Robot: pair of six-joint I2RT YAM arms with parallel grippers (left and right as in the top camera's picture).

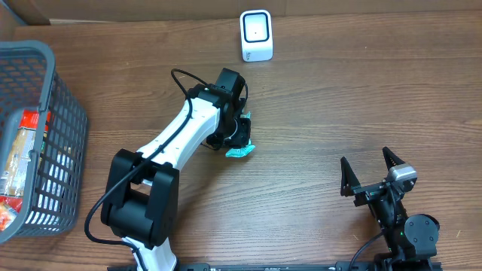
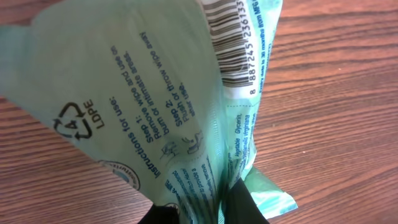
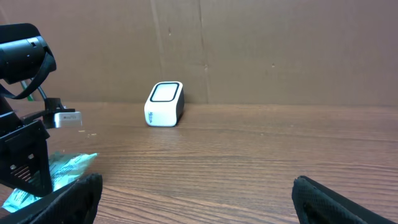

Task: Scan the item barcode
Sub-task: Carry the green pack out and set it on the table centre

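Next, the left gripper shifts the packet low to the right in the overhead view, over the clear wood [image 1: 277,145] [image 2: 331,118] beside it, and opens.
The item is a soft green wipes packet [image 2: 155,106] with a black barcode [image 2: 233,43] on its white edge strip, which faces the left wrist camera. My left gripper [image 2: 202,214] is shut on the packet's lower end, with black fingers [image 2: 245,205] on either side of the pinched film. From overhead, the left gripper [image 1: 236,134] holds the packet [image 1: 241,150] low over the table's middle. The white scanner [image 1: 256,35] stands apart at the back; its face [image 3: 165,93] shows in the right wrist view. My right gripper [image 1: 370,172] stands open and holds nothing.
A grey mesh basket [image 1: 68,113] with packaged goods [image 1: 22,147] stands at the left edge. A cardboard wall [image 3: 249,50] backs the wooden table. The left arm [image 3: 22,124] and the packet [image 3: 62,167] show at the left of the right wrist view.
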